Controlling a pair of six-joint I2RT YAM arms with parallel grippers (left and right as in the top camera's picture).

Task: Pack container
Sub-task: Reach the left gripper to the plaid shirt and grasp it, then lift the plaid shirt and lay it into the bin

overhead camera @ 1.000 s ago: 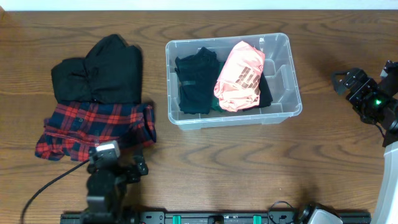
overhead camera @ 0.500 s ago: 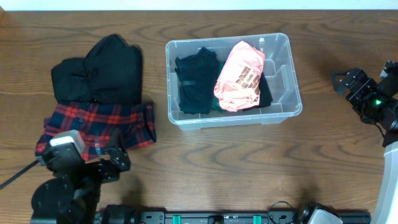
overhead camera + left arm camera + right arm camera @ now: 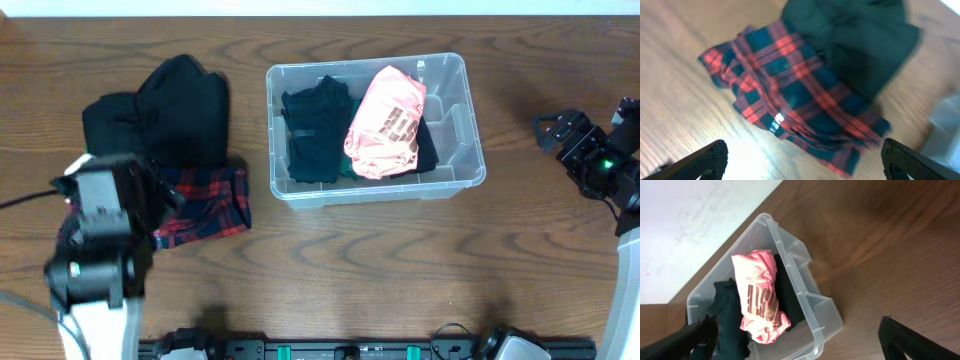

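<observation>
I will next lower my left gripper to its left in the overhead view onto the plaid shirt's crumpled end (image 3: 724, 64), which lies below it, clear of the black garment.
The clear container (image 3: 473, 118) stands at the table's centre back. It holds a folded pink garment (image 3: 386, 122) and a black garment (image 3: 315, 132). Both show in the right wrist view, the container (image 3: 805, 296) and the pink garment (image 3: 759, 297). A red plaid shirt (image 3: 210, 198) and a black garment (image 3: 165, 110) lie on the table at the left. My left gripper (image 3: 150, 198) is open and empty above the plaid shirt (image 3: 800, 95), fingers wide apart (image 3: 800, 165). My right gripper (image 3: 558, 130) is open and empty to the right of the container, fingers apart (image 3: 800, 340).
Bare wooden table lies between the container and the right arm and along the front. A white wall edge (image 3: 700, 220) runs behind the container. A black rail (image 3: 340, 350) runs along the front edge.
My left arm has swung from the table's front edge to the left and back, and now hangs over the plaid shirt's left part. The right arm has not moved.
</observation>
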